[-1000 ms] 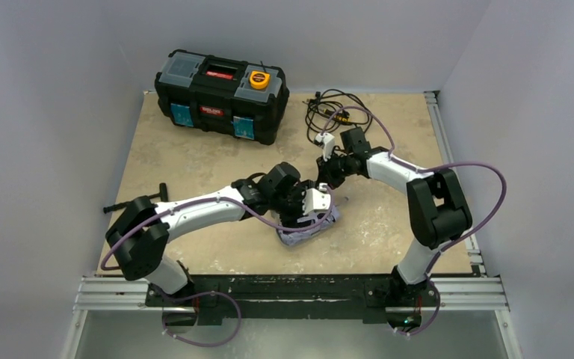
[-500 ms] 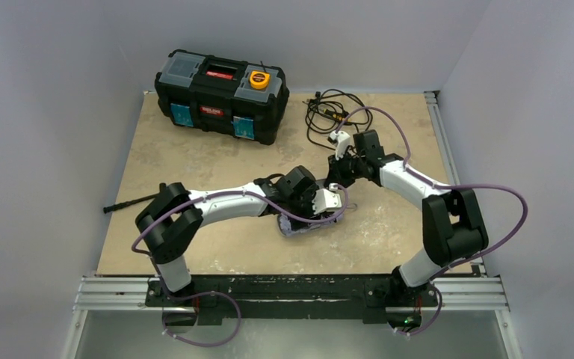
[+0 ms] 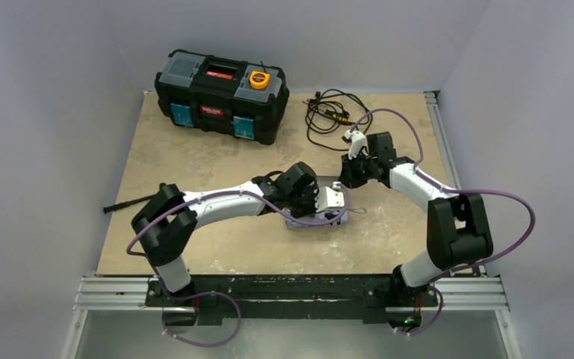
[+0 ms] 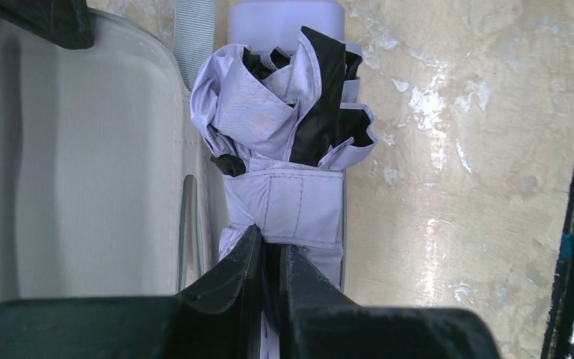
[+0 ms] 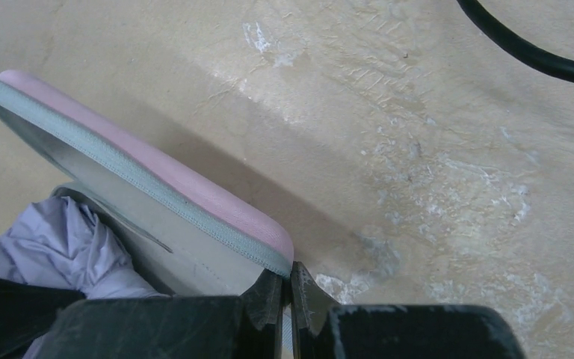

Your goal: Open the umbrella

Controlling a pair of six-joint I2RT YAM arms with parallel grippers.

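Note:
My left gripper lifts the umbrella out of its open case next, then lowers it to the left in the top view, where the table lies bare [image 3: 258, 230].
The umbrella [image 4: 284, 134] lies folded in its unzipped case, lilac fabric with black lining bunched up and a strap band [image 4: 291, 209] round it. Its pale handle [image 4: 284, 19] points away from the camera. My left gripper [image 4: 267, 253] is shut, pinching the umbrella at the near edge of the strap. The pink case lid [image 5: 194, 196] stands up beside the bundle, grey inside [image 4: 82, 164]. My right gripper [image 5: 290, 283] is shut on the lid's zipper rim at its corner. From above, both grippers meet over the umbrella [image 3: 310, 220] at mid-table.
A black toolbox [image 3: 220, 93] stands at the back left. A tangle of black cable [image 3: 332, 108] lies at the back, just behind the right arm. A thin black T-handled tool [image 3: 128, 203] lies near the left edge by the left arm's elbow.
The left gripper has closed on the umbrella after shifting right. The right arm has drawn back and to the right with the case lid, and the bundle has slid a little rightward.

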